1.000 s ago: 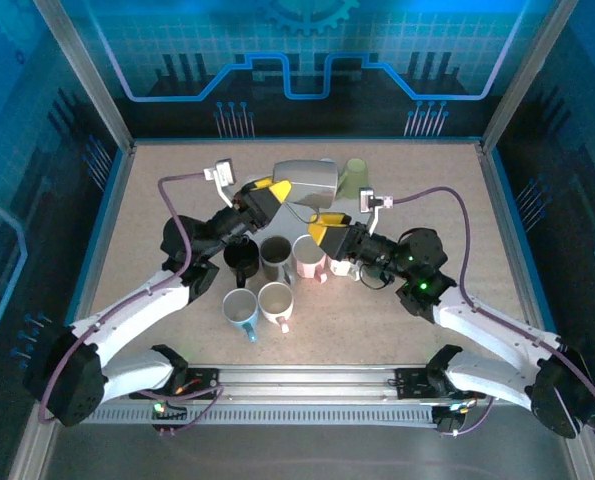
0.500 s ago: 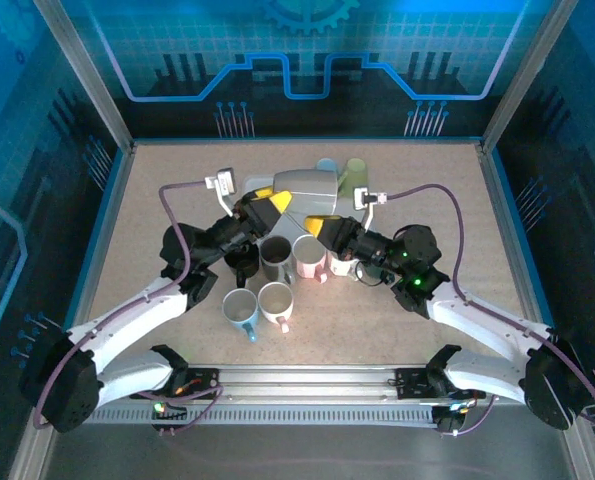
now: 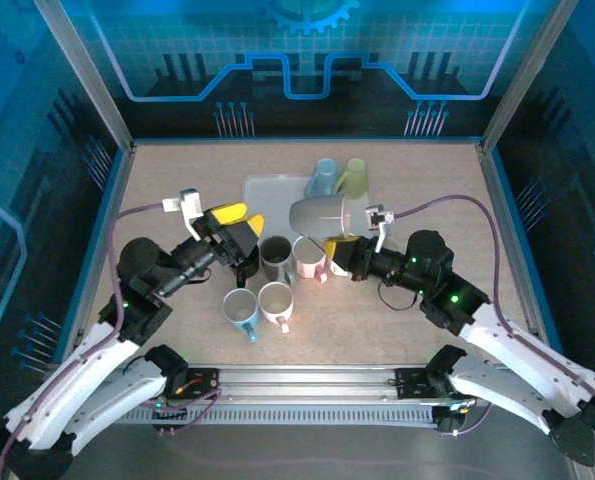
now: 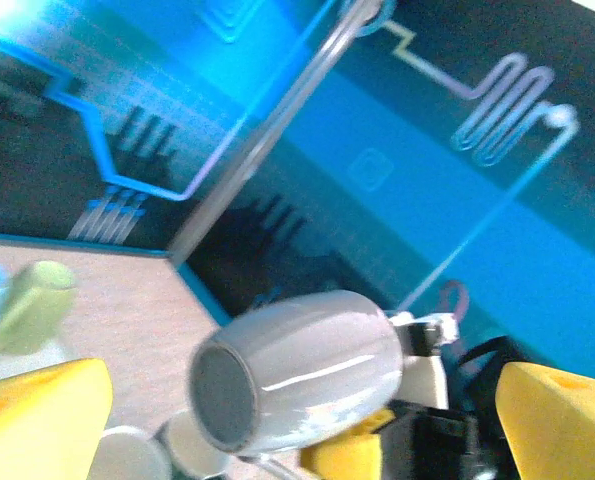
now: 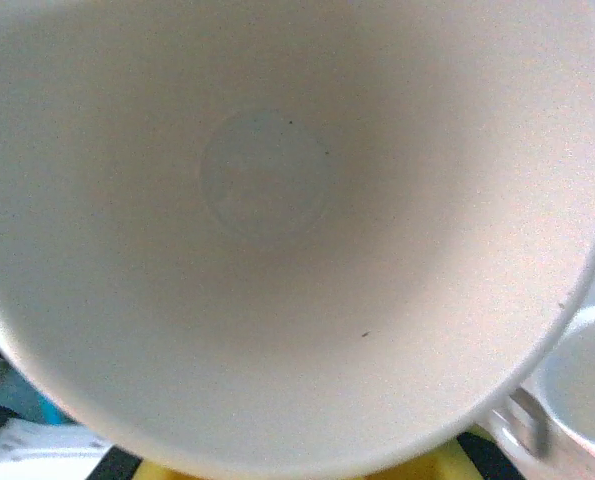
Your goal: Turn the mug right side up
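The tabletop below and back, beside the near pink-handled mug, is bare, so my right gripper should next bring the sideways mug back and down there, tilt it upright and let it go.
The grey mug (image 3: 319, 213) hangs on its side above the table centre, base to the left, mouth toward the right arm. My right gripper (image 3: 335, 247) is shut on its rim from below. The right wrist view looks straight into the mug's pale inside (image 5: 277, 200), with a yellow fingertip (image 5: 447, 468) at the lower edge. My left gripper (image 3: 239, 217) stands open to the left of the mug, apart from it. In the left wrist view the mug (image 4: 307, 365) floats between the wide yellow fingers (image 4: 37, 420), touching neither.
Under the mug stand several upright mugs: black (image 3: 242, 262), dark grey (image 3: 275, 255), pink (image 3: 309, 258), one with a blue handle (image 3: 240, 308), one with a pink handle (image 3: 275, 300). A white tray (image 3: 265, 190) lies behind, with blue (image 3: 322, 178) and green (image 3: 352, 178) mugs upside down.
My left gripper let go of the grey mug, opened wide and drew back to the left. The right gripper closed on the mug's rim and now carries it alone, slightly further right.
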